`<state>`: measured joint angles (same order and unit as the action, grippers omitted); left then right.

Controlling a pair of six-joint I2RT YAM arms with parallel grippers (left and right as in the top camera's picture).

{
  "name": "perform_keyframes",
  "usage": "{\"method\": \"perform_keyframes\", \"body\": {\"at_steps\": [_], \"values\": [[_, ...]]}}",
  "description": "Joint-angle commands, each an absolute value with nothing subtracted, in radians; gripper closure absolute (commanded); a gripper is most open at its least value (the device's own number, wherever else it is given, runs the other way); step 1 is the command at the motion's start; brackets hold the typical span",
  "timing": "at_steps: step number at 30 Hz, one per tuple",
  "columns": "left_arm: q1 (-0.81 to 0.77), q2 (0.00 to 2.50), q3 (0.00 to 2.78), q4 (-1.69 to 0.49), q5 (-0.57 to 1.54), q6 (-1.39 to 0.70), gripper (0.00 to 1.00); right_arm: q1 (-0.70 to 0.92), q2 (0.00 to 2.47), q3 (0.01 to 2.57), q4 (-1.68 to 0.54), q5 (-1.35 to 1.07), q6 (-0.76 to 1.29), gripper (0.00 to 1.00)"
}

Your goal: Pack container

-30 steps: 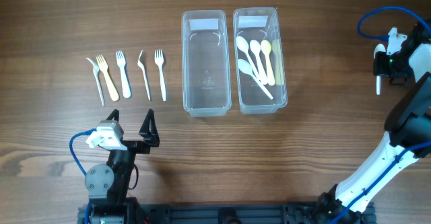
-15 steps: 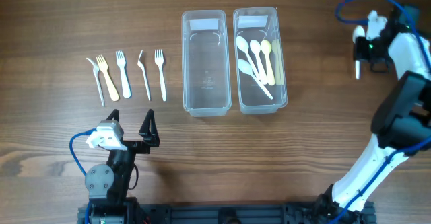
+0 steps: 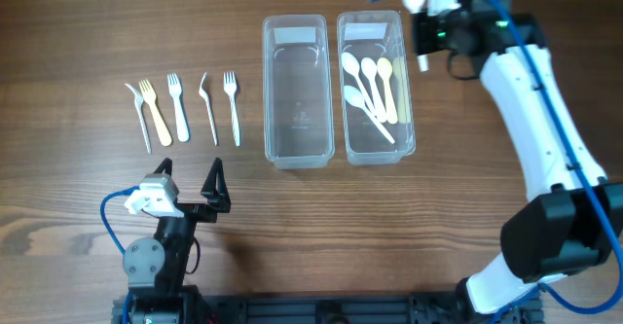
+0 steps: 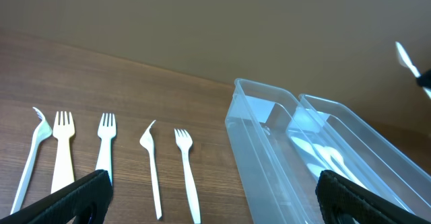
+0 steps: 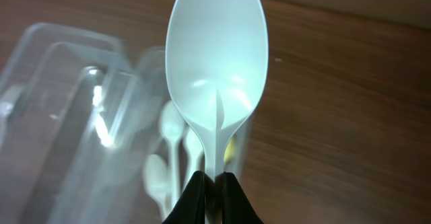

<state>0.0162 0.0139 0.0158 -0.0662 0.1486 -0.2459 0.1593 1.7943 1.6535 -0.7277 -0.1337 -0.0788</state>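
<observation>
I will next move my right gripper to the left in the overhead view, over the container of spoons, and then lower it inside, because the other white spoons are already there.
Two clear containers stand at the table's back: the left one (image 3: 295, 90) is empty, the right one (image 3: 376, 86) holds several white and cream spoons (image 3: 369, 89). Several forks (image 3: 180, 108) lie in a row left of them, also in the left wrist view (image 4: 108, 158). My right gripper (image 3: 428, 34) is shut on a white spoon (image 5: 217, 83), held just right of the right container's back end (image 5: 202, 143). My left gripper (image 3: 190, 190) is open and empty near the front, below the forks.
The right arm (image 3: 535, 100) reaches across the right side of the table. The left arm's base (image 3: 151, 256) sits at the front left. Bare wood surrounds the containers.
My right gripper has carried the white spoon leftward from the far right edge to beside the right container. The left arm has not moved.
</observation>
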Motion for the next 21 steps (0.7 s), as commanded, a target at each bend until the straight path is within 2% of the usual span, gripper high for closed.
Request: {"method": "perform_keyframes", "body": {"at_steps": [1, 7, 20, 21], "values": [[0.025, 0.007, 0.008, -0.063, 0.164, -0.254, 0.00, 0.234, 1.797, 1.654, -0.712, -0.129, 0.004, 0.96], [0.025, 0.007, 0.008, -0.063, 0.164, -0.254, 0.00, 0.292, 1.848, 1.628, -0.700, -0.129, 0.063, 0.96], [0.025, 0.007, 0.008, -0.063, 0.164, -0.254, 0.00, 0.295, 2.024, 1.625, -0.731, -0.137, 0.136, 0.96], [0.025, 0.007, 0.008, -0.063, 0.164, -0.254, 0.00, 0.296, 2.030, 1.625, -0.734, -0.140, 0.141, 0.91]]}}
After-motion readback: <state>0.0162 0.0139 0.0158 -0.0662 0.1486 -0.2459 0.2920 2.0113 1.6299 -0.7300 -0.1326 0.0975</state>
